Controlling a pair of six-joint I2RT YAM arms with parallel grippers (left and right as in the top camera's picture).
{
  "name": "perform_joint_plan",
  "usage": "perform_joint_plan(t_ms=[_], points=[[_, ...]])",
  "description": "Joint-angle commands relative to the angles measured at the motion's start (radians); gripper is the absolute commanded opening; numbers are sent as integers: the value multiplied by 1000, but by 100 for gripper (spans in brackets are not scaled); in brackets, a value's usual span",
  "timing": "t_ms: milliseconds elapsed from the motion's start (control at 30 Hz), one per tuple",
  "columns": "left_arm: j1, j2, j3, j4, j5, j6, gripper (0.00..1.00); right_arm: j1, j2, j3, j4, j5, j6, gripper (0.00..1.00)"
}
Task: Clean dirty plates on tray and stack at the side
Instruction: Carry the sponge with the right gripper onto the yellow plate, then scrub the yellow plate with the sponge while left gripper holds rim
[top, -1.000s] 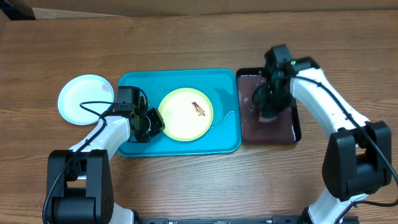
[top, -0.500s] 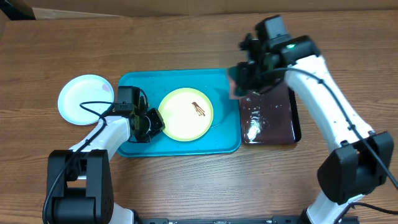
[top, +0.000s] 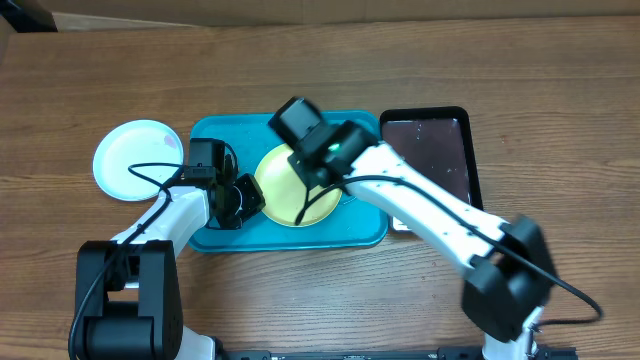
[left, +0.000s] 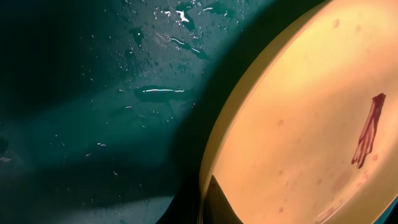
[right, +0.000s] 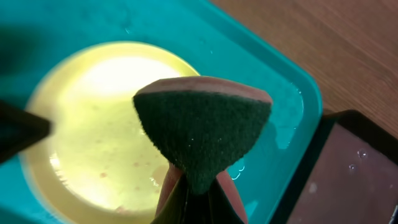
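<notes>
My right gripper has the narrow black tray (right: 356, 180) to its right in the overhead view. It needs to move over that tray and go down to let go of the sponge (right: 202, 127).
The yellow-green plate (top: 274, 190) lies in the turquoise tray (top: 215, 130) and has a brown smear (left: 367, 132) on it. My left gripper (top: 249, 196) is shut on the plate's left rim (left: 214, 155), with one finger over the rim and one under it. My right gripper (top: 322, 162) hangs over the plate's middle. It is shut on a pink sponge (right: 202, 127) whose dark green scouring face points up, a little above the plate (right: 93, 118). A white plate (top: 135, 160) with a pale cyan edge lies on the table, left of the tray.
A narrow black tray (top: 430, 150) with water in it stands right of the turquoise tray and shows in the right wrist view (right: 364, 171). Water drops lie on the turquoise tray floor (left: 93, 93). The right arm spans the tray's right half.
My right arm has lifted the sponge out of the black tray and swung it left, over the yellow-green plate. The left gripper and the plate have not moved.
</notes>
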Motion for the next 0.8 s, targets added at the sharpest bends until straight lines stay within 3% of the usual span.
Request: perform_joint_plan(t_ms=[0,367,767], points=[[-7,17,-3,1,9,-5,4,6,72,4,12,126,1,4],[-7,17,-3,0,27,-4,4,-22,199,-2,61,104,2,4],[-7,17,-3,-16,35,-1,4,-65,313,-2,69,-202,30,4]])
